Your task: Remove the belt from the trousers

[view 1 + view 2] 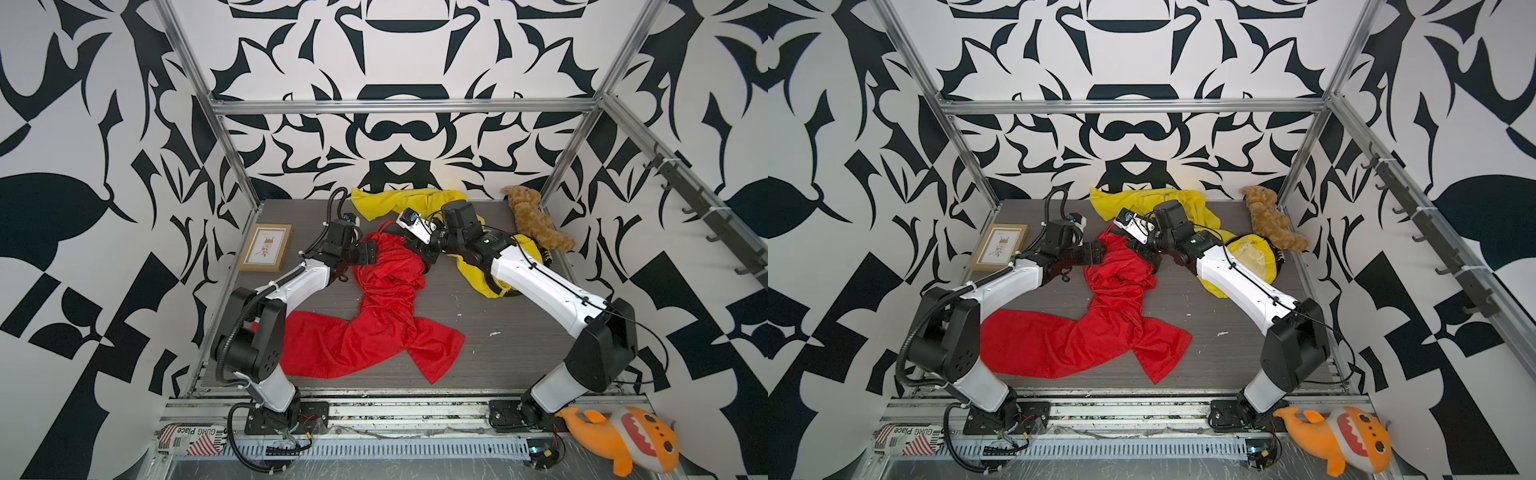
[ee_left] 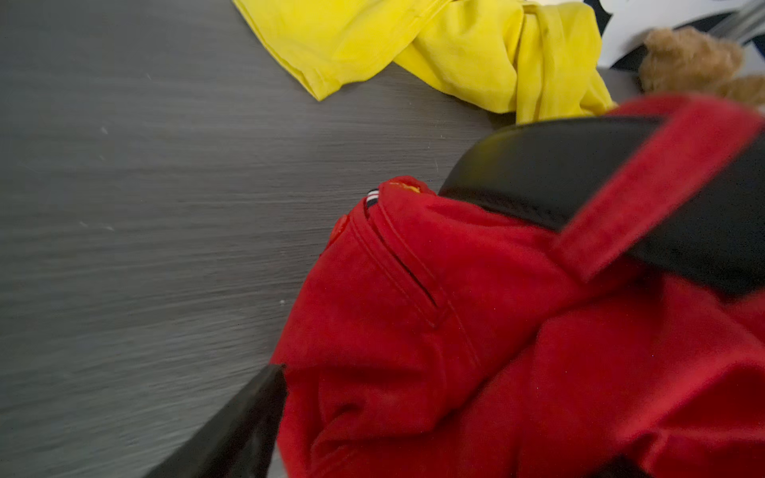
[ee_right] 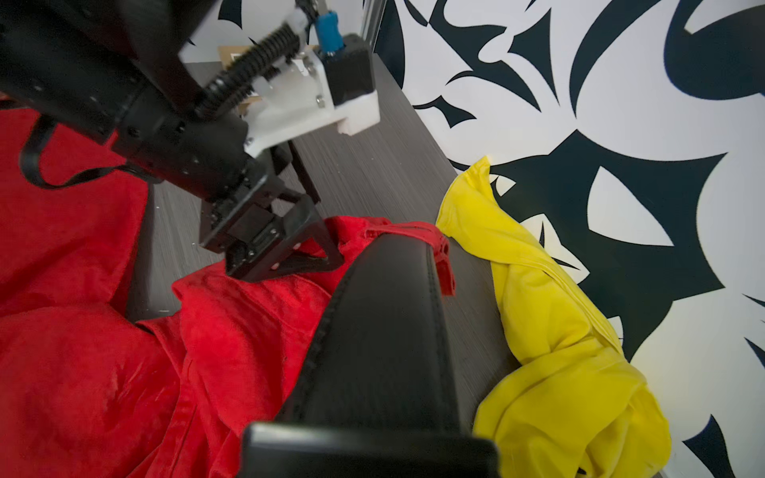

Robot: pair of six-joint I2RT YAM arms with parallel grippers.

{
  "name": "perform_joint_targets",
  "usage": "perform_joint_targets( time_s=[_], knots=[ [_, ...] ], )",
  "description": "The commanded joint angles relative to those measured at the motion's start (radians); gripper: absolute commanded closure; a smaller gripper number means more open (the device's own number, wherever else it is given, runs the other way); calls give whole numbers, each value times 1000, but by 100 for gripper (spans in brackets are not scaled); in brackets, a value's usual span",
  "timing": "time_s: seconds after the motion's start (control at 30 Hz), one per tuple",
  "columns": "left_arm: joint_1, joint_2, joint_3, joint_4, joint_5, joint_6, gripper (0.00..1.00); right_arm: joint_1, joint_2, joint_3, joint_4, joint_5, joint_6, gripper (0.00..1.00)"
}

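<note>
The robot's right gripper should keep holding the belt near the red loop until the left gripper has closed on the belt, and only then let go, because the left gripper is still open and doesn't hold the belt yet.
The red trousers [image 1: 374, 332] lie crumpled across the middle of the table, waist toward the back [image 1: 1113, 266]. A black belt [image 2: 538, 165] runs under a red loop at the waist. In the right wrist view the belt [image 3: 385, 331] leads straight into my right gripper [image 1: 428, 262], which is shut on it. My left gripper [image 3: 329, 229] is at the waistband from the left, jaws spread wide over red cloth and holding nothing; one of its fingers [image 2: 232, 430] shows beside the fabric. The yellow trousers [image 1: 390, 201] lie at the back wall.
A framed picture [image 1: 266, 247] lies at the back left and a brown teddy [image 1: 536, 220] at the back right corner. More yellow cloth [image 1: 486, 274] sits under my right arm. An orange plush [image 1: 623, 436] lies in front of the table. Metal posts stand at the table's corners.
</note>
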Motion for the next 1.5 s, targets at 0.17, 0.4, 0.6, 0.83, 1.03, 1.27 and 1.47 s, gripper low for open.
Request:
perform_joint_targets(
  time_s=[0.17,0.4,0.6,0.83,1.03,1.27,1.47],
  knots=[
    [-93,-212,-160,339,-72,391,1,-7,-85,112,24,-114,-1,100],
    [-157,-202,-148,496,68,537,1,-9,-84,150,-14,-164,8,100],
    [-169,-91,-40,518,82,556,17,-8,-90,147,-23,-189,5,100],
    [-171,29,66,535,-14,560,100,-24,-74,118,-17,-127,22,98],
    [-171,41,145,338,-291,550,100,-48,-108,90,-92,48,209,57],
    [-167,-11,111,211,-401,475,100,-8,-334,-211,-94,39,569,9],
    [-168,-41,87,201,-385,441,100,33,-442,-345,-97,101,659,1]
  ],
)
